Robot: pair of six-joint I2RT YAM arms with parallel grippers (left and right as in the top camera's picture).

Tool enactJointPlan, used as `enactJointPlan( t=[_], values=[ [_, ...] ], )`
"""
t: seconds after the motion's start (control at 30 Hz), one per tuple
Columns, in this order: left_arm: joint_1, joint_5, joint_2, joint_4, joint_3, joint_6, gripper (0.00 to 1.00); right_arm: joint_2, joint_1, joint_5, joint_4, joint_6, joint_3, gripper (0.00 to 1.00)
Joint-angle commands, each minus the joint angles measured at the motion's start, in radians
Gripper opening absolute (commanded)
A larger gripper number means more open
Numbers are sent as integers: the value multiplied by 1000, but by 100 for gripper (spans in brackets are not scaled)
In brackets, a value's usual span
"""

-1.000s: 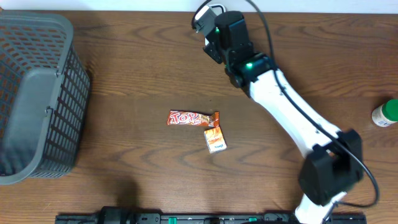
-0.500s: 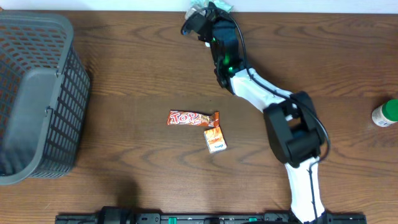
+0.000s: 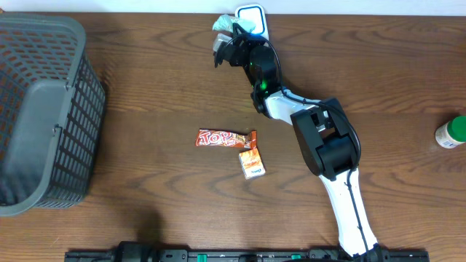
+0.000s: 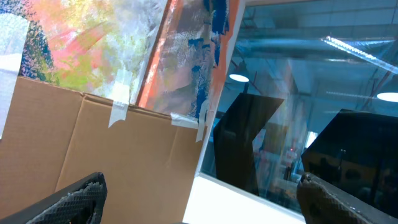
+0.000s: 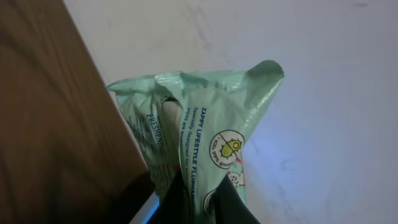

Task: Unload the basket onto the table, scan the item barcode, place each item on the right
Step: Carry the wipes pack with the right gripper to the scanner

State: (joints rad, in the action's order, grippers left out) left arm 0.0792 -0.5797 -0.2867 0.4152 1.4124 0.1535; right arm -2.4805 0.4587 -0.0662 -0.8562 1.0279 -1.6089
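Observation:
The wipes packet (image 3: 223, 25) should next go beside the green-capped bottle, since that spot is clear. My right gripper needs to swing to the right in the overhead view, then back and down, and release it there.
The item is a pale green wipes packet (image 3: 223, 25), crumpled, with printed text on it, held up at the table's far edge. My right gripper (image 3: 227, 42) is shut on the wipes packet (image 5: 205, 124), whose lower end is pinched between the dark fingers (image 5: 233, 208) of that gripper (image 5: 202, 205). Just right of the packet stands a white, blue-rimmed scanner (image 3: 250, 16). No barcode shows on the packet. In the left wrist view my left gripper (image 4: 199, 186) is open, pointing up at cardboard and a window, with nothing between its fingertips (image 4: 87, 190).
A grey mesh basket (image 3: 44, 109) fills the left side. A red-orange candy bar (image 3: 218, 138) and a small orange box (image 3: 252, 163) lie mid-table. A green-capped white bottle (image 3: 453, 132) stands at the right edge.
My right arm has folded back and swung its gripper left along the far edge, bringing the green packet beside the scanner, which now shows. The other objects have not moved.

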Motion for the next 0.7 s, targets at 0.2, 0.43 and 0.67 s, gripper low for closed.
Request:
enactJointPlan(
  t=[0.2, 0.43, 0.67],
  values=[
    [-5, -9, 6, -3, -1, -6, 98, -9, -21, 18, 68, -33, -12, 1],
    [-5, -9, 6, -4, -1, -5, 98, 144, -21, 6, 337, -90, -12, 1],
    [-5, -9, 5, -3, -1, -5, 98, 380, -33, -62, 697, -178, -12, 1]
  ],
)
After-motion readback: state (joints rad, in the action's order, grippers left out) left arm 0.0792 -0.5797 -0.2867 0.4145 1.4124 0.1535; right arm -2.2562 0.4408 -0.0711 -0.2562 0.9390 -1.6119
